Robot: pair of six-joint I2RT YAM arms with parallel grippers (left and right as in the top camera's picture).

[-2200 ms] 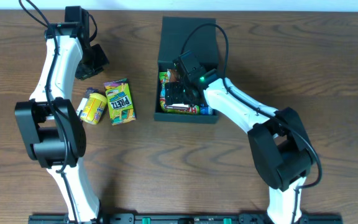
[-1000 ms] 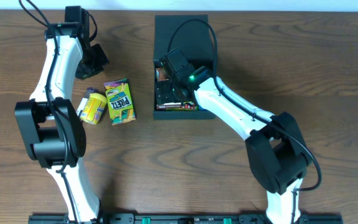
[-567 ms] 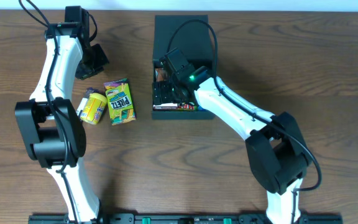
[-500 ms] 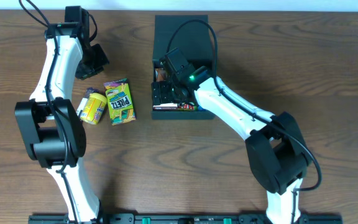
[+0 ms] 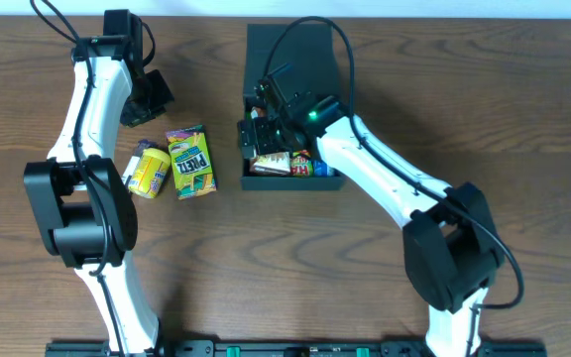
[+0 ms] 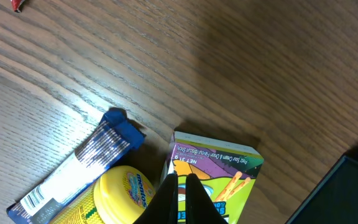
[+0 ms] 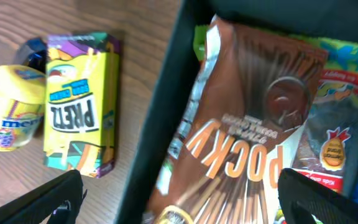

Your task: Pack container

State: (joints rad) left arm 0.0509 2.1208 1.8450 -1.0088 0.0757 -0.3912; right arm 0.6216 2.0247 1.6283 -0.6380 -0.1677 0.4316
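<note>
My right gripper will move outward next and go inside the side of the container that its fingers are on both sides of, then close, because the far half of the Pocky packet's edge [image 7: 215, 87] is farther outward than my gripper.
The dark teal container [image 5: 295, 182] stands mid-table with its lid [image 5: 300, 55] open at the back and several snack packets inside. My right gripper [image 5: 257, 134] hovers over its left wall [image 7: 160, 118], jaws [image 7: 188, 202] wide open and empty, above a brown Pocky packet [image 7: 253, 124]. A green Pretz box [image 5: 190, 161] [image 7: 82, 102] and a yellow Mentos tub [image 5: 150, 171] [image 7: 8, 106] lie on the table left of the container. My left gripper [image 5: 153, 101] is shut and empty above the table, just behind the Pretz box [image 6: 222, 177] and Mentos tub [image 6: 120, 193].
A blue-and-white packet [image 6: 82, 165] lies beside the Mentos tub. A small red scrap [image 6: 18, 5] lies on the wood farther off. A corner of the container [image 6: 344, 193] shows in the left wrist view. Bare wooden table surrounds the container.
The container slid slightly left with the right gripper inside it. The right gripper has since shifted toward the container's left wall. The left arm has not moved.
</note>
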